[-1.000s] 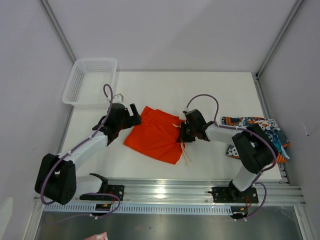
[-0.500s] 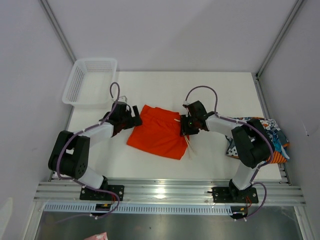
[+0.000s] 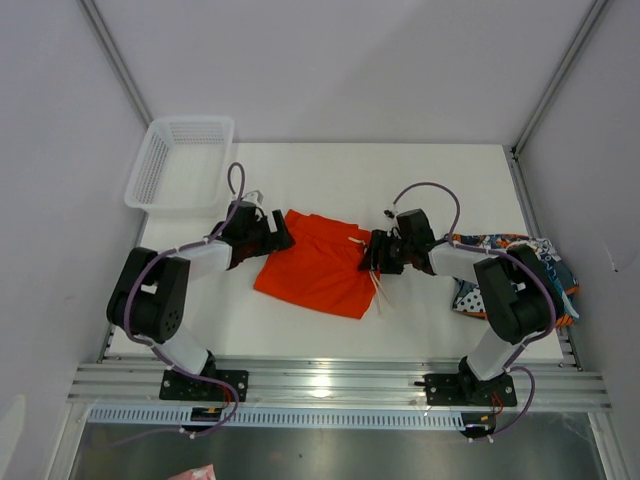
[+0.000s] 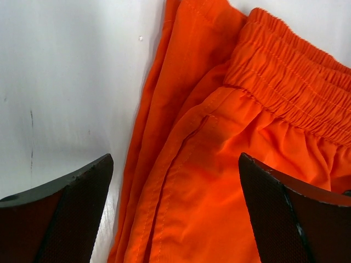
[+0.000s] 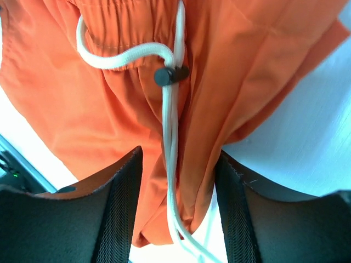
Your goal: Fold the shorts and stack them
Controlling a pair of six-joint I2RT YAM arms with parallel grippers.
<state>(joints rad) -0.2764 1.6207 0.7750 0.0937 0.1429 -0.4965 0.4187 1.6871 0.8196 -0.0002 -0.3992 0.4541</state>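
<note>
The side edge of the orange shorts is between my left gripper's open fingers. My left gripper needs to move down and slightly back next and close on that edge of the shorts.
The plain orange shorts [image 3: 315, 265] lie flat mid-table, white drawstring [image 3: 376, 290] trailing off their right edge. My left gripper [image 3: 283, 235] stands wide open at their upper left corner; in its wrist view the side edge of the orange shorts [image 4: 219, 164] lies between the fingers [image 4: 60, 213], the elastic waistband [image 4: 285, 82] beyond the right finger. My right gripper [image 3: 372, 252] is open at the right edge, with a fold of orange shorts [image 5: 109, 109] and the drawstring [image 5: 171, 137] hanging loose between its fingers [image 5: 118, 213]. The printed shorts [image 3: 520, 268] lie crumpled at the right table edge.
A white mesh basket [image 3: 180, 160] sits at the back left corner of the white table [image 3: 330, 180]. A metal rail [image 3: 330, 385] runs along the near edge. Grey walls close in on both sides.
My right gripper has opened but is still at the right edge of the orange cloth. The left arm folded in closer to the shorts' left corner. The shorts shifted slightly farther back.
</note>
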